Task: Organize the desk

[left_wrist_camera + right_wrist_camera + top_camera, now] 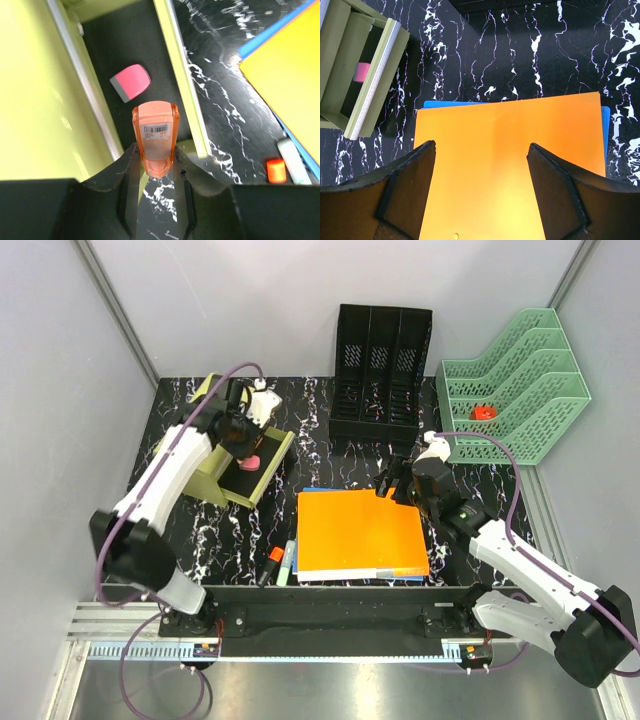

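Observation:
The drawer's black bottom [238,479] [128,116] has empty space beside the pink eraser for the orange highlighter, so I will lower my left gripper slightly and shift outward over there.
The desk [325,430] is black with white veins. My left gripper [244,445] hovers over the open drawer of an olive green organizer [272,468]. In the left wrist view the left gripper [156,150] is shut on an orange highlighter [156,135], above the drawer's black floor, where a pink eraser [130,81] lies. My right gripper [396,483] is open and empty above the far right part of an orange folder [360,532]. The right wrist view shows the right gripper [481,147] over this folder [510,150], which lies on a blue folder [450,104].
A black mesh file holder [381,365] stands at the back. A green tiered tray [515,390] at the back right holds a small red thing [485,412]. An orange highlighter [274,562] and a pale pen [289,560] lie left of the folders near the front edge.

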Motion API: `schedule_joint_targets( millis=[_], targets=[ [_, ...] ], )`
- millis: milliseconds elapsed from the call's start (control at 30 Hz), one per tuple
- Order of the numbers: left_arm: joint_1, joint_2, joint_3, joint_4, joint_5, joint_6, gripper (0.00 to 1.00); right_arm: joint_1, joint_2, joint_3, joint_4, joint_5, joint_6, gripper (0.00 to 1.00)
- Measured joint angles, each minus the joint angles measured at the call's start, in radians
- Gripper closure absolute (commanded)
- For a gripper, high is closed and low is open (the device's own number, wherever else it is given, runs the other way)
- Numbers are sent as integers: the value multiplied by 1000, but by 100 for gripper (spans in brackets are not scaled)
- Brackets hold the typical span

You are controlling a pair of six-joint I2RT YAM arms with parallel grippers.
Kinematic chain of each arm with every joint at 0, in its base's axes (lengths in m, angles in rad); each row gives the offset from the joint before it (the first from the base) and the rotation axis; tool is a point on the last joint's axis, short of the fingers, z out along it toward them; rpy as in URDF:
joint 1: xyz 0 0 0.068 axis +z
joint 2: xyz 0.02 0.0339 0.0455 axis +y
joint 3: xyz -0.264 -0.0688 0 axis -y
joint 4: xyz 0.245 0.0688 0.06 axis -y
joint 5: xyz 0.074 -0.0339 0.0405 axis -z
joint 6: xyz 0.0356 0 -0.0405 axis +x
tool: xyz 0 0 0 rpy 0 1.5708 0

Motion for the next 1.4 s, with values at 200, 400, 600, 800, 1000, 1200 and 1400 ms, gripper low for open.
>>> schedule_joint_targets(
  millis=[200,400,600,800,1000,1200,1400],
  targets=[
    [19,214,47,12,6,-61,97,0,-15,0,0,1,0,18],
    [19,274,103,41,3,-85,51,0,-33,-1,0,9,1,15],
    [19,275,110,93,-8,-86,18,0,-35,-6,0,19,4,14],
    [18,236,76,114,-8,-70,15,0,-47,-13,0,22,3,14],
    [-55,-5,-103,65,24,-10,28,0,-47,-13,0,26,3,14],
    [-334,-194,-420,-9,7,60,43,-1,-32,-13,0,26,3,15],
    [-428,-192,-562,-98,-33,79,40,-2,-25,-13,-1,26,3,15]
  ],
)
